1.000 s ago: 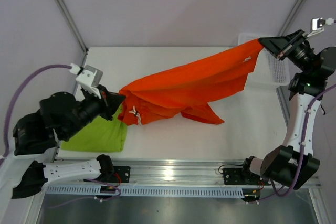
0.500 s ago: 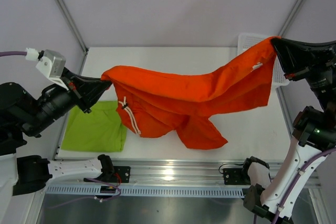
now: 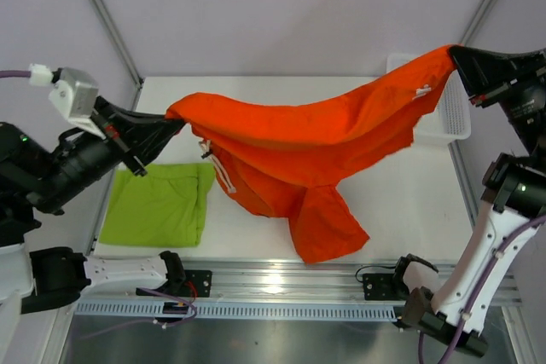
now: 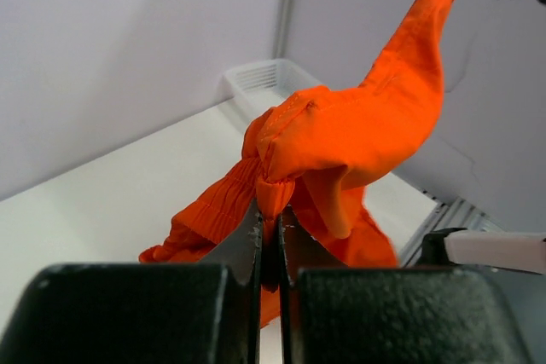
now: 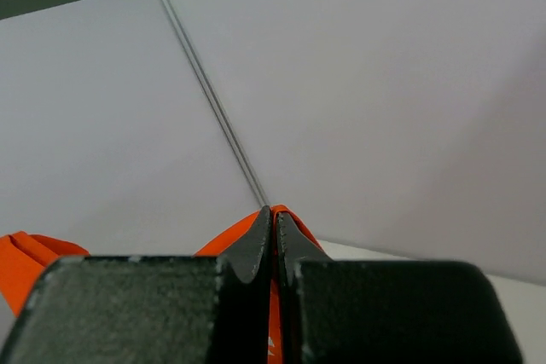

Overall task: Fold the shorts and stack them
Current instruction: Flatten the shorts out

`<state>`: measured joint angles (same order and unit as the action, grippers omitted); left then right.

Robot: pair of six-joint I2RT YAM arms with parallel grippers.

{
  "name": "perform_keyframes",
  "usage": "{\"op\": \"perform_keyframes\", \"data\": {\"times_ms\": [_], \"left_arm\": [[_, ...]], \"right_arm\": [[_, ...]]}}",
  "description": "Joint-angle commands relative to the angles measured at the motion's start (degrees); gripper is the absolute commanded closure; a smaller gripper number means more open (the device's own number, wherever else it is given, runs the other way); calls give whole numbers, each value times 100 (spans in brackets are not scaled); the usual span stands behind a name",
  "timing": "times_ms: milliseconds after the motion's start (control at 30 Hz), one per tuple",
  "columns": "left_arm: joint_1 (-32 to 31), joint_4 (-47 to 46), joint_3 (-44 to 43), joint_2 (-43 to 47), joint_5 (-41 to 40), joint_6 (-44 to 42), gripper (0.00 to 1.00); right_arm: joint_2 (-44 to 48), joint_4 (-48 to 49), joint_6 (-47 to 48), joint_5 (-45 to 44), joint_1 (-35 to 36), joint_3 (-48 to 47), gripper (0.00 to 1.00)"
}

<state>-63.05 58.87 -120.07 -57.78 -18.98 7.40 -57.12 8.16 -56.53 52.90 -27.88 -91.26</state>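
Observation:
I should next move my left gripper outward and down onto the bare table by the back wall [image 3: 241, 91] to release the waistband, because one leg of the shorts droops at the table's front edge.
The orange-red shorts [image 3: 307, 142] hang stretched in the air between my two grippers, with one leg drooping to the table's front edge. My left gripper [image 3: 175, 125] is shut on the waistband end, which shows in the left wrist view [image 4: 341, 138] pinched between the jaws [image 4: 270, 215]. My right gripper [image 3: 455, 55] is shut on the other end, held high over the basket; the cloth shows in the right wrist view [image 5: 275, 296]. White drawstrings [image 3: 220, 178] dangle near the left end. The lime green shorts [image 3: 158, 205] lie folded on the table at front left.
A white mesh basket [image 3: 452, 117] stands at the table's back right corner, partly behind the raised cloth; it also shows in the left wrist view [image 4: 256, 83]. The metal rail [image 3: 281, 283] runs along the front edge. Grey walls enclose the table.
Both grippers have risen and moved apart with the orange-red shorts, lifting them off the table and off the green pair. The cloth now hangs in the air, one leg swinging toward the front.

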Motion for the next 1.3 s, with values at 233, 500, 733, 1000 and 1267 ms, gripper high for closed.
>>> {"op": "perform_keyframes", "data": {"times_ms": [233,500,733,1000,1267], "left_arm": [[29,-1211,599,444,660,-670,100],[449,-597,-463,-874,-459,-302,100],[4439,-551,-1177,-1780,3652,1201,100],[4951,-1615,-816,-1448,4553,1423,100],[4951,-2457,255,-200,4965,1194,100]], "right_arm": [[1204,-201,934,-808,230,-533,100],[370,193,197,-607,257,-384,100],[-149,291,168,-728,721,-348,100],[-871,299,538,-887,1355,-1261,100],[-450,625,406,-755,1355,-1517,100]]}}
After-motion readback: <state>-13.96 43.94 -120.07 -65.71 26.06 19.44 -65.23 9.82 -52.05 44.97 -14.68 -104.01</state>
